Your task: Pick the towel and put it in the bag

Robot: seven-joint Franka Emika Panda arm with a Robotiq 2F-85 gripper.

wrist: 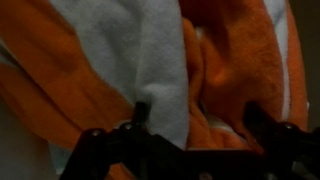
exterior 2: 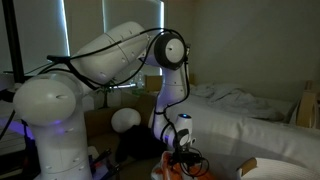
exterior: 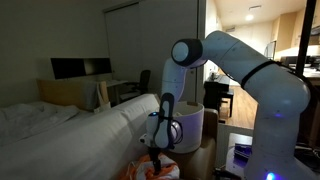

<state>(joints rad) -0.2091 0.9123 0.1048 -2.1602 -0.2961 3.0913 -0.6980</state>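
Note:
The towel's raised white fold (exterior: 154, 167) (wrist: 176, 108) is below the robot's gripper, between its open fingers, so the gripper will go down into the crumpled heap and close on the fold.
The towel (wrist: 150, 60), in orange, white and light blue stripes, lies crumpled and fills the wrist view. It shows as an orange heap low down in both exterior views (exterior: 150, 171) (exterior 2: 176, 170). My gripper (wrist: 200, 115) points down onto it, with its two fingers wide apart and towel folds between them. In the exterior views the gripper (exterior: 160, 146) (exterior 2: 183, 152) sits right on the heap. The white basket (exterior: 196, 124) stands just beyond the gripper. Its rolled rim shows at the lower edge of an exterior view (exterior 2: 262, 167).
A bed with white bedding (exterior: 70, 125) (exterior 2: 250, 110) runs alongside the towel. A desk with monitors (exterior: 85, 70) and a chair stand at the back. The robot base (exterior: 275, 140) stands well apart from the basket.

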